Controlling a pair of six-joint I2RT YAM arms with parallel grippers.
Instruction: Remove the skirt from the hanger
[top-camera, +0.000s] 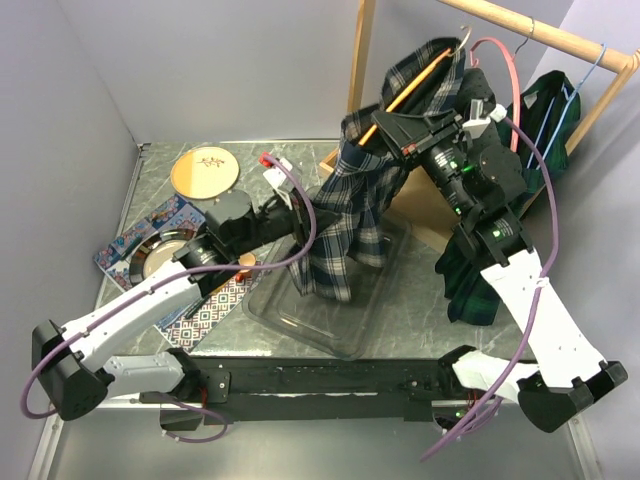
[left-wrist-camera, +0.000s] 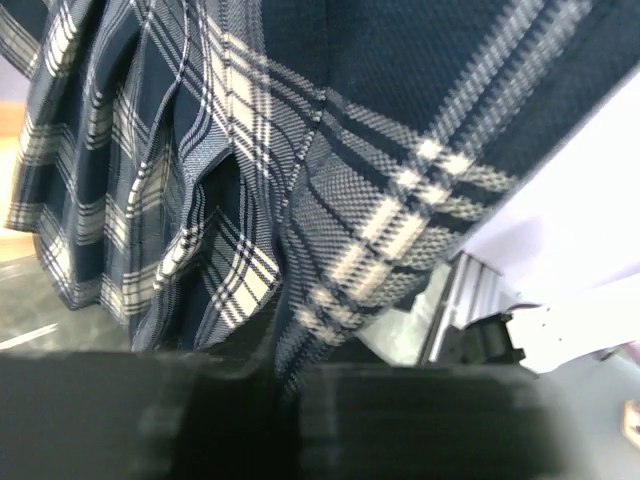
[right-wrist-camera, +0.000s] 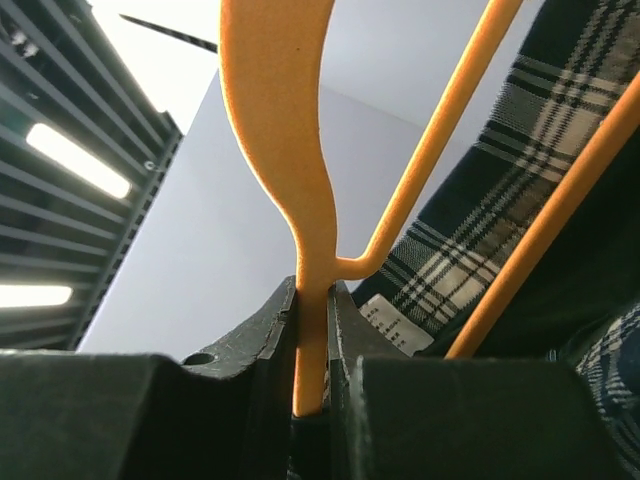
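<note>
The skirt (top-camera: 345, 200) should stay in my left gripper as it next pulls away from the hanger. Then my left gripper should lower the cloth to the clear plastic tray below and let it go.
A navy plaid skirt (top-camera: 345, 200) hangs from an orange hanger (top-camera: 415, 85) over the table's middle. My right gripper (top-camera: 392, 128) is up at the hanger's lower left part; in the right wrist view it (right-wrist-camera: 310, 340) is shut on the hanger's flat orange stem (right-wrist-camera: 280, 120), with the skirt's waistband and white label (right-wrist-camera: 520, 180) just to the right. My left gripper (top-camera: 310, 225) reaches the skirt's left side low down. In the left wrist view the pleated plaid cloth (left-wrist-camera: 380, 150) fills the frame and a fold runs down between the dark fingers of the gripper (left-wrist-camera: 285, 385), which is shut on it.
A clear plastic tray (top-camera: 300, 315) lies under the skirt. A wooden rack (top-camera: 540, 35) at the back right carries a pink hanger (top-camera: 500, 70) and a green plaid garment (top-camera: 545, 120) on a blue hanger. A round wooden plate (top-camera: 204, 170), a bowl (top-camera: 165, 255) and patterned cloths lie at the left.
</note>
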